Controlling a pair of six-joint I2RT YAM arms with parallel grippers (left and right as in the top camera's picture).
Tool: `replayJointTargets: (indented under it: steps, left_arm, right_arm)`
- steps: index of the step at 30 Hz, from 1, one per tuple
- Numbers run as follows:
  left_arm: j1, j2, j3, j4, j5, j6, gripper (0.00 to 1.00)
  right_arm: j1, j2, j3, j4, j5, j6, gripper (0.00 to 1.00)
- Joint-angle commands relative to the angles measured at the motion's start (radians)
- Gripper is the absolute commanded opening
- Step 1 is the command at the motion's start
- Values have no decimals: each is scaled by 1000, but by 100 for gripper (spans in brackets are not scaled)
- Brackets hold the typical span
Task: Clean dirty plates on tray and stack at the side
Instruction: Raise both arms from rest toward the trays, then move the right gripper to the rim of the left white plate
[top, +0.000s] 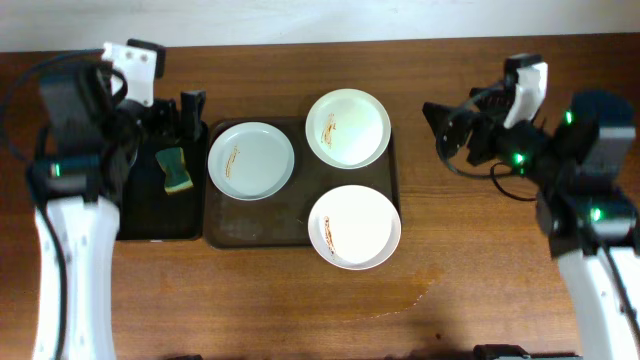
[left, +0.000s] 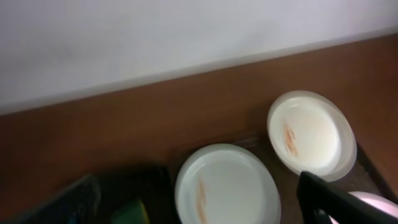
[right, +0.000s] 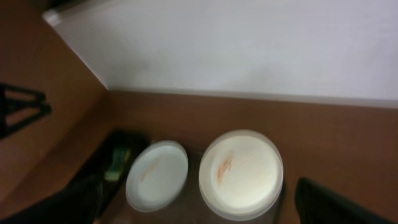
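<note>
I need to move my right gripper down past the back plate next, onto the facing rim of the sponge-side plate (top: 291, 168) (right: 185, 173), because the bare tray between the plates leaves room for my fingers.
Three white plates lie on the brown tray (top: 262, 222): one at the left (top: 251, 160), one at the back right (top: 348, 127), one at the front right (top: 354, 226) overhanging the tray's front edge. Each has a small orange-brown smear. My left gripper (top: 180, 112) is open and empty, raised over the back of the black tray, left of the plates. My right gripper (top: 447, 138) is open and empty, above the table to the right of the tray. The left wrist view shows the left plate (left: 227, 186) and the back plate (left: 311, 134). The right wrist view shows the same two (right: 157, 174) (right: 241, 174).
A smaller black tray (top: 150, 215) lies left of the brown tray, with a green and yellow sponge (top: 176, 170) on it. A wet patch (top: 400, 295) marks the table in front of the tray. A white wall runs behind the table's back edge.
</note>
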Motion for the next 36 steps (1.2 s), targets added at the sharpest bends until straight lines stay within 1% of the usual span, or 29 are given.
replayJointTargets:
  steps: [1, 4, 7, 8, 9, 11, 13, 14, 18, 20, 21, 22, 25, 26, 30, 31, 33, 36]
  left_arm:
    - [-4, 153, 192, -167, 55, -5, 99]
    - [-4, 250, 338, -352, 56, -5, 99]
    - [-4, 270, 387, -454, 79, -5, 99]
    - [-4, 270, 387, -476, 118, -5, 99]
    - [-4, 270, 387, -488, 146, -5, 99]
    - [-4, 272, 387, -517, 151, -5, 99]
    - [-4, 272, 387, -532, 152, -5, 99]
    - [-4, 272, 387, -558, 150, -5, 99]
    - [-4, 273, 387, -573, 142, -5, 99]
    - [-4, 275, 387, -568, 95, -5, 99]
    - [-3, 277, 387, -560, 56, -11, 99]
    - [-3, 278, 387, -549, 6, -42, 99]
    - [-1, 284, 387, -504, -232, -211, 99]
    - [4, 285, 387, -491, -278, -237, 99]
    - [23, 294, 387, -436, -294, -242, 99]
    - [28, 296, 387, -428, -298, -242, 99]
    - [46, 305, 386, -414, -335, -269, 99]
    - [71, 327, 386, -401, -362, -298, 99]
  right_arm:
    - [-5, 113, 162, -160, -5, -27, 98]
    - [-5, 209, 302, -356, 30, -106, 98]
    - [-5, 284, 428, -529, 132, -108, 98]
    - [-5, 293, 442, -539, 139, -108, 98]
    - [-5, 295, 443, -533, 139, -108, 98]
    - [-5, 296, 443, -502, 139, -108, 98]
    - [-6, 296, 441, -513, 156, -106, 98]
    - [-5, 299, 439, -507, 142, -83, 98]
    - [-4, 327, 439, -483, 135, 32, 98]
    - [17, 355, 439, -478, 139, 76, 100]
    - [35, 369, 439, -476, 155, 95, 98]
    - [58, 384, 439, -472, 178, 116, 96]
    - [181, 451, 439, -441, 318, 208, 96]
    - [228, 477, 439, -425, 363, 232, 95]
    - [402, 583, 439, -351, 467, 289, 95]
    - [437, 608, 439, -334, 487, 305, 91]
    - [516, 669, 439, -294, 526, 396, 84]
    - [600, 743, 439, -249, 598, 489, 83]
